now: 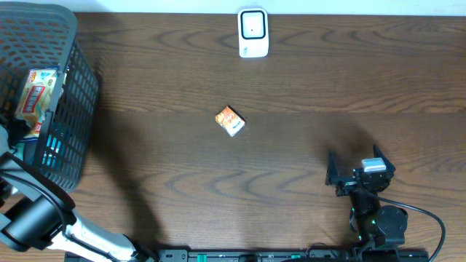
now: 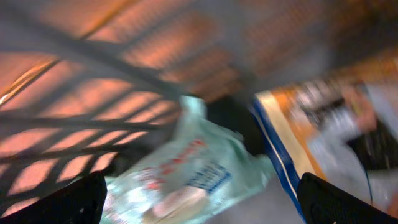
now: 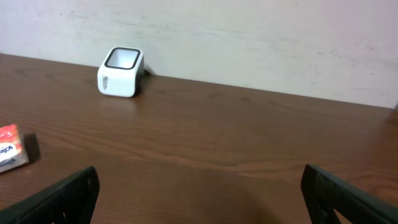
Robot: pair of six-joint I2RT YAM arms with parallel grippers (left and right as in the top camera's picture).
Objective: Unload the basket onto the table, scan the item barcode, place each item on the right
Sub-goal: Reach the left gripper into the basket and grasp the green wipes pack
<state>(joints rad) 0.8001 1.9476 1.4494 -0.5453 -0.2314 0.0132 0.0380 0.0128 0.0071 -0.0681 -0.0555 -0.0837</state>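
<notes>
The pale green pouch [image 2: 186, 171] lies below, so the robot's left gripper next needs to turn its open fingers to match the pouch's slant and lower them around the pouch's sides.
A small orange and white box [image 1: 230, 121] lies on the table's middle, also at the left edge of the right wrist view [image 3: 9, 149]. The white barcode scanner [image 1: 253, 33] stands at the far edge, its window up [image 3: 121, 71]. My left gripper [image 2: 199, 202] is open inside the black mesh basket [image 1: 69, 109], just above a pale green pouch [image 2: 186, 171], with nothing gripped; this view is blurred. An orange and blue pack [image 2: 323, 118] lies to its right. My right gripper [image 1: 360, 171] rests open over bare table at the near right, with both fingertips [image 3: 68, 196] wide apart.
The basket fills the far left corner and holds a pack [image 1: 36, 91] picturing a person on a wooden floor, among other packs. My left arm [image 1: 33, 218] reaches up into it from the near left corner. A wall rises behind the scanner.
</notes>
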